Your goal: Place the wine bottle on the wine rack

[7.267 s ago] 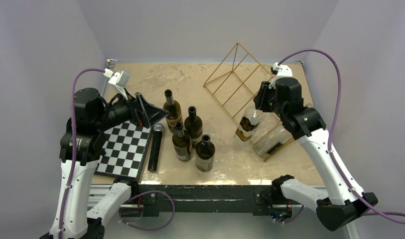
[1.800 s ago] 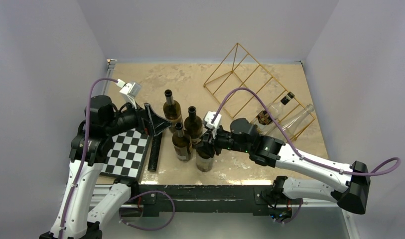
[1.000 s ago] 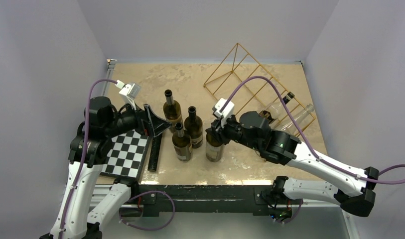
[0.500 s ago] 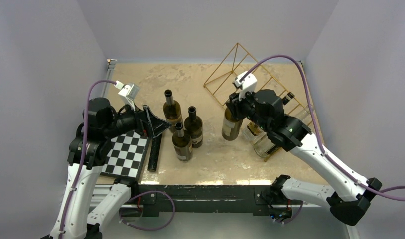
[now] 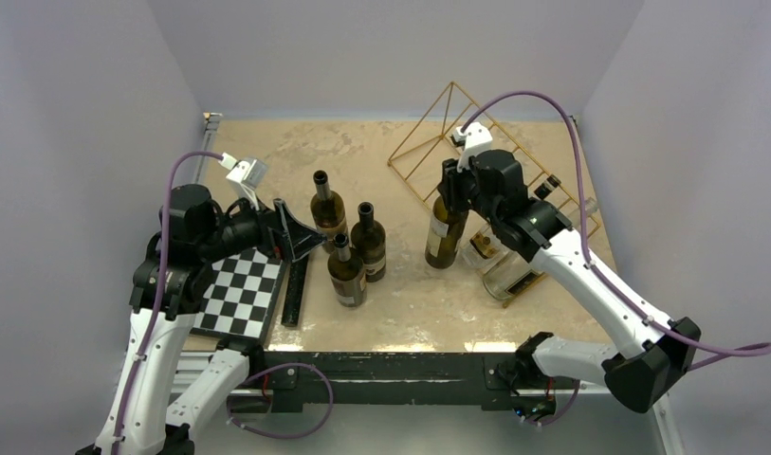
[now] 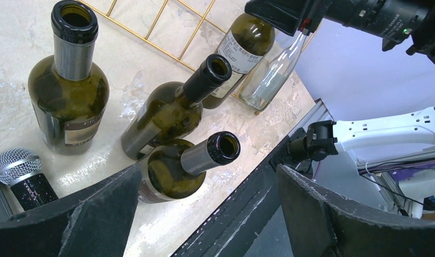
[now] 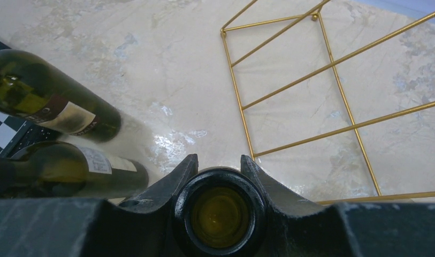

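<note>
The rack's bars beside the labelled bottle (image 5: 486, 248) are empty, so next I will swing my right gripper to the right in the top view, lean the dark green bottle onto those bars and then let go of it.
My right gripper (image 5: 451, 190) is shut on the neck of a dark green wine bottle (image 5: 444, 237) and holds it upright beside the near left part of the gold wire wine rack (image 5: 420, 122). In the right wrist view the bottle's open mouth (image 7: 220, 217) sits between the fingers of my right gripper (image 7: 219, 160), with the rack's bars (image 7: 237, 88) just beyond. A labelled bottle (image 5: 486, 248) and a clear bottle (image 5: 516, 275) lie at the rack's near right end. My left gripper (image 5: 301, 230) is open and empty, hovering left of the standing bottles.
Three dark bottles stand mid-table: one at the back (image 5: 328, 213), one in the middle (image 5: 368, 242), one in front (image 5: 346, 272). A chessboard (image 5: 231, 289) and a black microphone (image 5: 294, 284) lie at the left. The left wrist view shows the same bottles (image 6: 172, 112).
My right gripper has lifted the front bottle out of the group and carried it right and back to the rack's edge. The left arm has moved down a little.
</note>
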Available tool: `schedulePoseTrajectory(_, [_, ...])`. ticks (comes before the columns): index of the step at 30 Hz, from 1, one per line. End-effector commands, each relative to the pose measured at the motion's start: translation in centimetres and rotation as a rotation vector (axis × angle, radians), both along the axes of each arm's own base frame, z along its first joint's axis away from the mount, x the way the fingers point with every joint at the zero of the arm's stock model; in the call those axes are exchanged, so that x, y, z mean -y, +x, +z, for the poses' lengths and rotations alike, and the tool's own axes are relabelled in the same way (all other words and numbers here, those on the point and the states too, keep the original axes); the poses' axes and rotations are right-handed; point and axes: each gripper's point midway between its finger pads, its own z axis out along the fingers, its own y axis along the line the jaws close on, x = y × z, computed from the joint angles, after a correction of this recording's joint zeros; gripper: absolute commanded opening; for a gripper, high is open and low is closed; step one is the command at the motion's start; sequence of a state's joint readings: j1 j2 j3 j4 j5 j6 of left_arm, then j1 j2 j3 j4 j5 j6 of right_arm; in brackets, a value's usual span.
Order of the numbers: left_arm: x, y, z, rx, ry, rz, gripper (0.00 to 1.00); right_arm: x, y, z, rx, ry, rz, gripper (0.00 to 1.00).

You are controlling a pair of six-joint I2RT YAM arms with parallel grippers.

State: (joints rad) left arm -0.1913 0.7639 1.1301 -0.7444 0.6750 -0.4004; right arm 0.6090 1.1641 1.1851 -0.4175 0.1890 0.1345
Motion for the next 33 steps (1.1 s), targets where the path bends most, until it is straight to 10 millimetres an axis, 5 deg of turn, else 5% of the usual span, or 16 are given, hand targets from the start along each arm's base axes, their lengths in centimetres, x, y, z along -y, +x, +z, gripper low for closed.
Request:
schedulePoseTrajectory(1, [0.1,-0.2,0.2,0.023,0.004,-0.016,0.99,0.1,2.3,7.5,0.189,0.174,-0.047,0.00])
schedulePoseTrajectory(16, [0.3,-0.2,0.6,0.021,-0.003,-0.026,0.99,3.0,6.2,8.2,0.195,0.200,-0.153,0.00])
schedulePoseTrajectory(33, [0.2,-0.3,0.4,0.019,0.000,-0.020,0.99,7.6,8.6,3.7,0.130,0.221,-0.479,0.00])
